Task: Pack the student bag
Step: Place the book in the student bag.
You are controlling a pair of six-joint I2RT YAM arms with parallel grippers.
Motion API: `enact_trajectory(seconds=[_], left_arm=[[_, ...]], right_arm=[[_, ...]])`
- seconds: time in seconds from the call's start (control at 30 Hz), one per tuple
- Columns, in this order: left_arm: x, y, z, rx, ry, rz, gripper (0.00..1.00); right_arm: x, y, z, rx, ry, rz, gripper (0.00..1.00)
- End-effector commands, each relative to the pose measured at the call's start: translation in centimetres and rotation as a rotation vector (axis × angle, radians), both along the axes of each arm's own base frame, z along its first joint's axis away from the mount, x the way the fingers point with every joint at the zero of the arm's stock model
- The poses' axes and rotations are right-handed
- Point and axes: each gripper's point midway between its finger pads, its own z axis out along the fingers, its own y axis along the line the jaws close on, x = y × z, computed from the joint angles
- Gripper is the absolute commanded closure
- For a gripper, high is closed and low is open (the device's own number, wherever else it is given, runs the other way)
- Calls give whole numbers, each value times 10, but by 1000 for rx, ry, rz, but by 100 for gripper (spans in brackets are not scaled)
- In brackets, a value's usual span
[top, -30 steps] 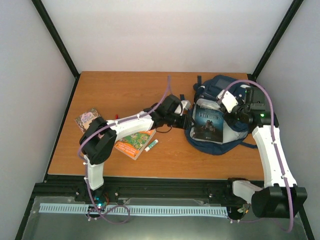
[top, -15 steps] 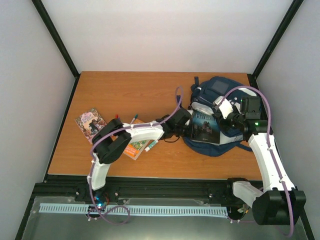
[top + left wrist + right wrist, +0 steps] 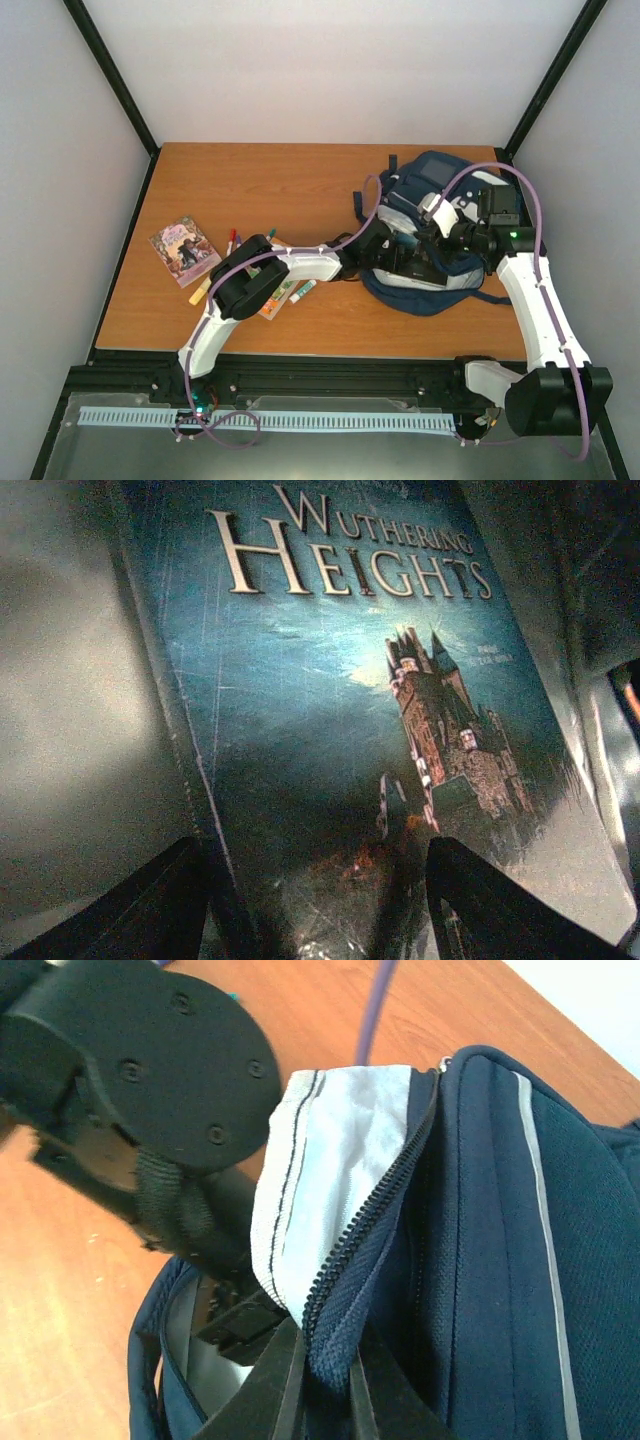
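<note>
My right gripper should next pull the zipper edge back and down over the bag's opening (image 3: 430, 283) (image 3: 214, 1372) and let go of the flap there, because the blue book is already inside.
The navy student bag (image 3: 452, 178) lies at the back right of the table. My right gripper (image 3: 437, 214) is shut on the zipper edge of its opening (image 3: 345, 1290) and holds the flap with white lining (image 3: 330, 1160) up. My left gripper (image 3: 385, 250) reaches into the opening. In the left wrist view its jaws (image 3: 315, 852) stand wide apart over the lower end of a blue "Wuthering Heights" book (image 3: 330, 680), which lies inside the bag. From the top view the book is mostly hidden. The bag also fills the right wrist view (image 3: 560, 1210).
A pink-covered book (image 3: 183, 248) lies at the left. An orange and green book (image 3: 283, 292) lies under my left arm, with loose markers (image 3: 232, 241) (image 3: 305, 290) around it. My left wrist (image 3: 140, 1050) is close in front of the right gripper. A bag strap (image 3: 495, 293) trails right.
My left arm has pushed to the right, taking the book down into the bag until it is mostly hidden. My right gripper has moved left and slightly to the front, still on the bag's edge.
</note>
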Motion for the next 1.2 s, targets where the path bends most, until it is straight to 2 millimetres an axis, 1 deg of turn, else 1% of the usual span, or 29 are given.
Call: enact_trajectory(seconds=[0.0, 0.1, 0.17, 0.23, 0.3, 0.33, 0.4, 0.47, 0.57, 0.63, 0.73, 0.77, 0.8, 0.87, 0.93, 0.97, 1.03, 1.17], left_arm=[[18, -18, 40, -165, -256, -39, 39], [22, -18, 51, -217, -313, -18, 37], [23, -12, 58, -226, -308, 14, 34], [19, 0, 63, -231, -293, 46, 32], [10, 15, 70, -234, -277, 66, 22], [4, 21, 74, -233, -275, 65, 20], [-7, 35, 83, -222, -277, 65, 19], [-20, 46, 90, -213, -275, 60, 19], [-42, 57, 91, -200, -239, 43, 21], [-57, 59, 85, -187, -202, 19, 26], [-84, 53, 75, -153, -196, -41, 37], [-91, 47, 71, -131, -193, -74, 45], [-99, 43, 64, -108, -190, -103, 54], [-110, 28, 60, -88, -205, -151, 71], [-120, 13, 52, -43, -234, -198, 85], [-123, 8, 45, -8, -244, -214, 91], [-127, -1, 37, 48, -268, -232, 94], [-120, -5, 15, 138, -278, -209, 98]], right_arm=[[-37, 38, 45, 129, -98, 260, 96], [-50, 38, 46, 125, -90, 268, 96], [-49, 33, 45, 105, -116, 224, 96], [-43, 26, 43, 89, -138, 147, 97], [-39, 20, 40, 80, -139, 85, 97], [-37, 17, 40, 74, -140, 63, 97], [-29, 10, 38, 57, -144, 3, 97], [-16, -2, 37, 31, -165, -91, 96], [-2, -15, 39, 27, -185, -202, 96], [1, -19, 42, 42, -192, -246, 96], [-7, -14, 45, 68, -211, -222, 96], [-11, -11, 47, 78, -224, -205, 95], [-15, -8, 50, 87, -235, -182, 95], [-23, -3, 56, 105, -248, -149, 95], [-29, 2, 61, 121, -267, -117, 95], [-31, 3, 63, 126, -274, -105, 95], [-33, 5, 67, 129, -279, -92, 95], [-37, 7, 74, 129, -281, -64, 95]])
